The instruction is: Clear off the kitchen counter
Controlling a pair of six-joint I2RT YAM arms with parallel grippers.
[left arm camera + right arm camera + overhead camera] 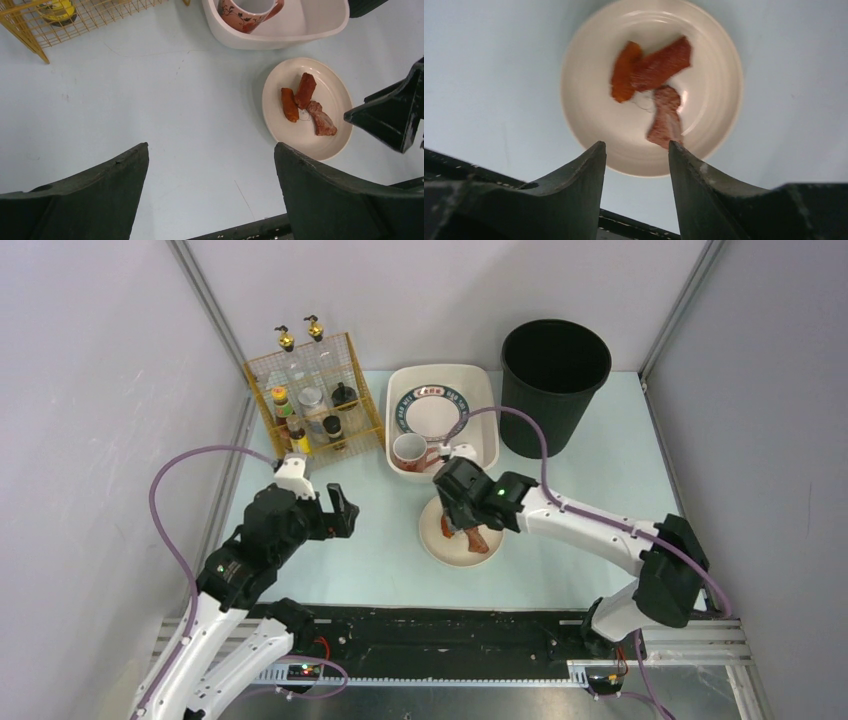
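I will move my right gripper to the right in the top view and down to that rim of the plate.
The kitchen counter (370, 560) is a pale mint-blue tabletop. A cream plate (440, 550) lies at its centre with three reddish-brown food pieces (478, 540) on it. My right gripper (455, 525) hangs over the plate. In the right wrist view it (636, 147) is open and empty above the near rim of the plate (594, 100), close to the food pieces (659, 70). My left gripper (335, 515) is open and empty above bare counter, left of the plate. The left wrist view shows that gripper (211, 147), the plate (330, 90) and the food pieces (305, 92).
A white basin (490, 455) behind the plate holds a patterned plate (432, 412) and a floral mug (408, 452). A yellow wire rack (315, 405) of bottles stands at the back left. A black bin (555, 385) stands at the back right.
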